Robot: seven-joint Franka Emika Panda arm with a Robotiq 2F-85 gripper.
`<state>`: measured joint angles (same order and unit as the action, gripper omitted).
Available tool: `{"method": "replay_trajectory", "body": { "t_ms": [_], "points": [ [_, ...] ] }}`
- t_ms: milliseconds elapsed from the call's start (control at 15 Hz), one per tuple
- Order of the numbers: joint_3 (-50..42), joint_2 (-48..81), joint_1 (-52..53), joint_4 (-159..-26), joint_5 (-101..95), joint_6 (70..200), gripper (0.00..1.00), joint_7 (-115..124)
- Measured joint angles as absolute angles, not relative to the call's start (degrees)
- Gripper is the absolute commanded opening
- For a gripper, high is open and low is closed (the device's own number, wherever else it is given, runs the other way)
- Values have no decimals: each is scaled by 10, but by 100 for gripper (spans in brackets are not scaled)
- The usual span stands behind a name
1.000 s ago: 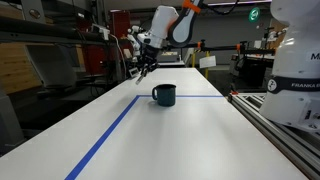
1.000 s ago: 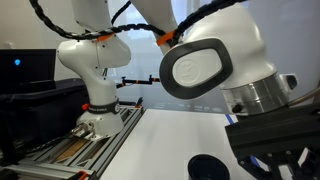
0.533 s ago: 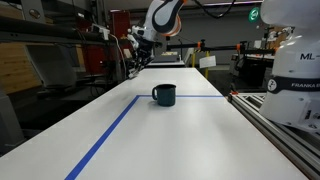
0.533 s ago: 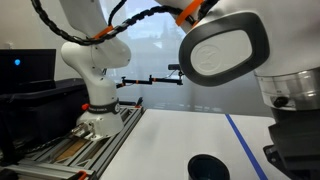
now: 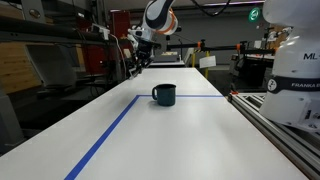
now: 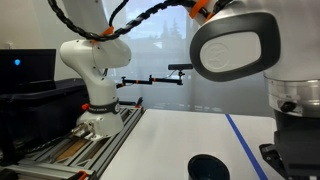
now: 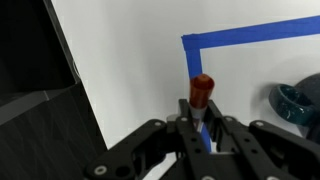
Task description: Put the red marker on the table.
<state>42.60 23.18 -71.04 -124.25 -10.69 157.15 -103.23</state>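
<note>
The white table is bare beside the blue tape corner, on the side away from the mug, so my gripper should lower there and release the marker.
In the wrist view my gripper is shut on the red marker, whose reddish end sticks out past the fingertips, above the white table near the corner of the blue tape lines. In an exterior view the gripper hangs high above the table's far left part, left of and behind the dark teal mug. The marker is too small to make out there. The mug's rim also shows in the wrist view and in an exterior view.
A blue tape line runs along the table toward me. A metal rail frame with a white robot base lines one side. The white base on the rail is this same arm's. Shelving and lab clutter sit behind.
The arm has swung left over the table's far left part, carrying the marker; the move has slowed in the last half second. The mug has not moved.
</note>
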Motion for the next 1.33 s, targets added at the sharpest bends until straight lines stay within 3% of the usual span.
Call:
{"method": "replay_trajectory", "body": {
  "t_ms": [733,1333],
  "points": [
    [190,242,-460,-1228,-38,1571,5,-1056],
    [130,292,-380,-1200,19,1571,5,-1093]
  ]
}}
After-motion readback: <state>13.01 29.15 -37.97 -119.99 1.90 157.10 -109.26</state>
